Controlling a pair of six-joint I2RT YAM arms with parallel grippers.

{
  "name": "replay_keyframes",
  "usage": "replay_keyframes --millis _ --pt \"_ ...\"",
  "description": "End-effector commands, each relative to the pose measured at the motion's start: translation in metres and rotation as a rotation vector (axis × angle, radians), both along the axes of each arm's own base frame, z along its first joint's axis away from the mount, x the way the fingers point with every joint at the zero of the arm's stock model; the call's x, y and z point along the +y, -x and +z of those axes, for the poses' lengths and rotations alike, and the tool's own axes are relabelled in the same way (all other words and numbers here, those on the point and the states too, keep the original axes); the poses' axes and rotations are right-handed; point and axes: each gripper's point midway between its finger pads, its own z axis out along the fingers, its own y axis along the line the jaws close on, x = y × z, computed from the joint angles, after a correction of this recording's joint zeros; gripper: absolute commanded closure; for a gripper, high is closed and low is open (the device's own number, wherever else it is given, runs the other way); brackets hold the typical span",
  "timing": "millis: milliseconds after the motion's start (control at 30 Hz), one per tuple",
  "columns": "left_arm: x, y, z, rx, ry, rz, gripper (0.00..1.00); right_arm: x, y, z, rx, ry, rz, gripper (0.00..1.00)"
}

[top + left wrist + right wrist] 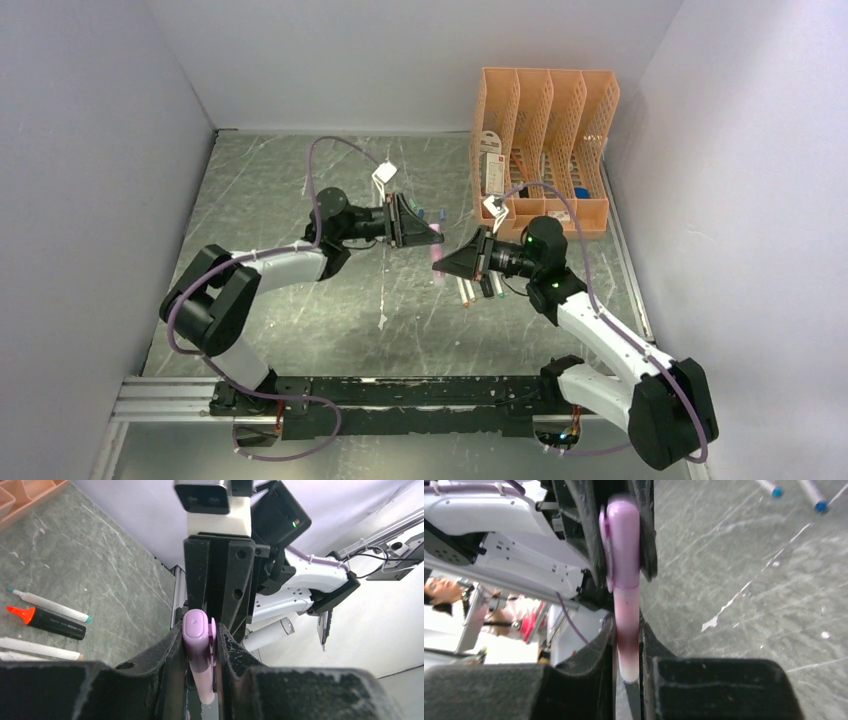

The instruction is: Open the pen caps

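Observation:
Bare tabletop beside the white pens is below my right gripper, so the gripper will next tilt downward and lower the pink pen's body (628,625) to let it go where the open pens lie.
A pink pen (438,266) hangs above the table between my two grippers, its lilac pen cap (624,540) still seated on the barrel. My left gripper (200,630) is shut on the cap (197,637). My right gripper (626,635) is shut on the pale pink barrel (628,625) just below the cap. The two grippers face each other, left gripper (430,232) above right gripper (445,262) in the top view. More pens lie on the table: a white one with teal ends (47,605), a stubby black one with an orange tip (47,621) and a white one (40,649).
A peach mesh file organiser (545,140) stands at the back right against the wall. Two blue-tipped pens (819,504) lie near the left gripper. Several pens (470,290) lie under the right gripper. Grey walls close in the marbled table (300,330) on three sides.

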Motion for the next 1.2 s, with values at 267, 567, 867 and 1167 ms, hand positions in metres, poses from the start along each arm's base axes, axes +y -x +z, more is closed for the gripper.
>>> replay_keyframes --millis 267,567,867,1167 --pt "0.089 -0.17 0.101 -0.169 0.101 0.432 0.82 -0.015 0.055 -0.033 0.15 0.029 0.028 1.0" --pt "0.088 -0.136 0.021 0.001 -0.337 0.424 0.8 -0.055 -0.014 -0.076 0.106 0.541 -0.235 1.0" --pt "0.109 -0.086 -0.025 0.064 -0.484 0.422 0.79 -0.077 -0.052 -0.11 0.133 0.81 -0.322 1.0" --pt "0.109 -0.078 -0.04 0.086 -0.489 0.401 0.8 -0.063 -0.054 -0.148 0.141 0.968 -0.275 0.97"
